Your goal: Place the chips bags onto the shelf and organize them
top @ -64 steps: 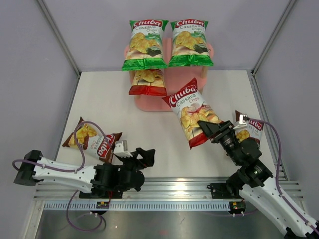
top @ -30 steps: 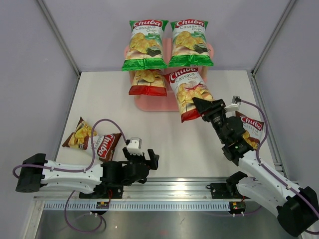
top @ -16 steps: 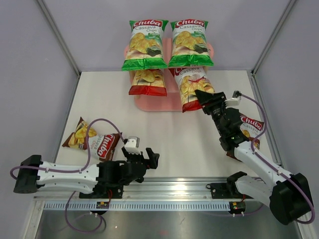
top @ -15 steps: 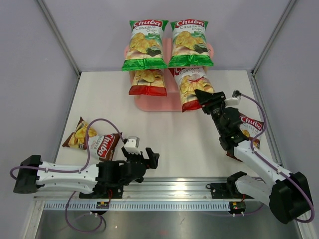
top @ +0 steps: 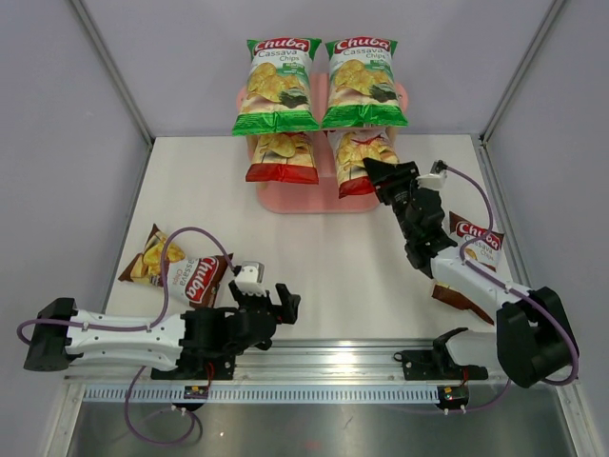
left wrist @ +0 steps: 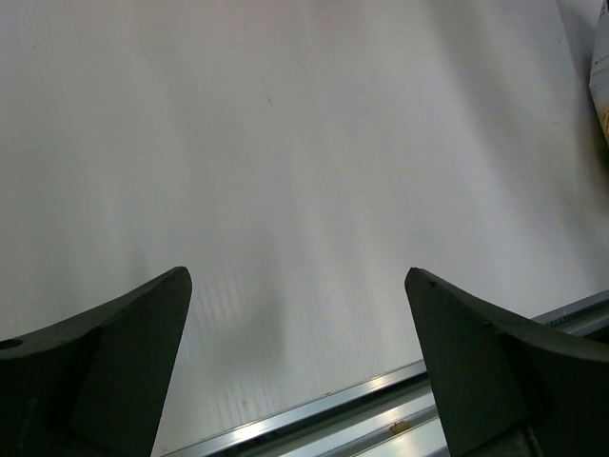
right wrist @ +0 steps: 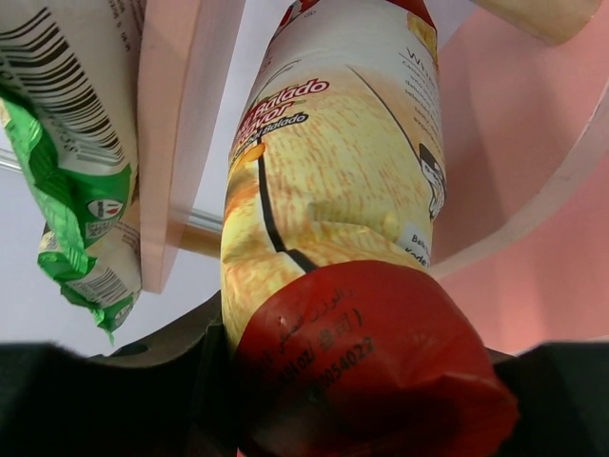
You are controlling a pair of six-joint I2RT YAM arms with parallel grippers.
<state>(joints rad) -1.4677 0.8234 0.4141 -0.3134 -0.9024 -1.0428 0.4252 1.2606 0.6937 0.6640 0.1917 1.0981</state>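
The second red bag's end sticks out nearer than the first's. Next, my right gripper pushes outward and toward the first red bag, then opens.
Two green chips bags (top: pixel 278 84) (top: pixel 364 81) lie side by side on the top board of the pink shelf (top: pixel 314 198). One red bag (top: pixel 282 157) sits on the left of the tier below. My right gripper (top: pixel 379 179) is shut on the bottom end of a second red bag (top: pixel 360 162), which reaches under the top board beside the first. The right wrist view shows this red bag (right wrist: pixel 343 209) between the jaws, a green bag (right wrist: pixel 71 143) on the left. My left gripper (top: pixel 276 303) hangs open and empty near the front rail.
A dark brown bag (top: pixel 176 267) lies on the table at the left. Another brown bag (top: pixel 473 249) lies at the right, partly under my right arm. A metal rail (left wrist: pixel 381 409) runs along the near table edge, just under the left gripper (left wrist: pixel 295 276).
My right gripper has carried the red bag forward at the same height into the shelf's middle tier, right side. The left arm has hardly moved.
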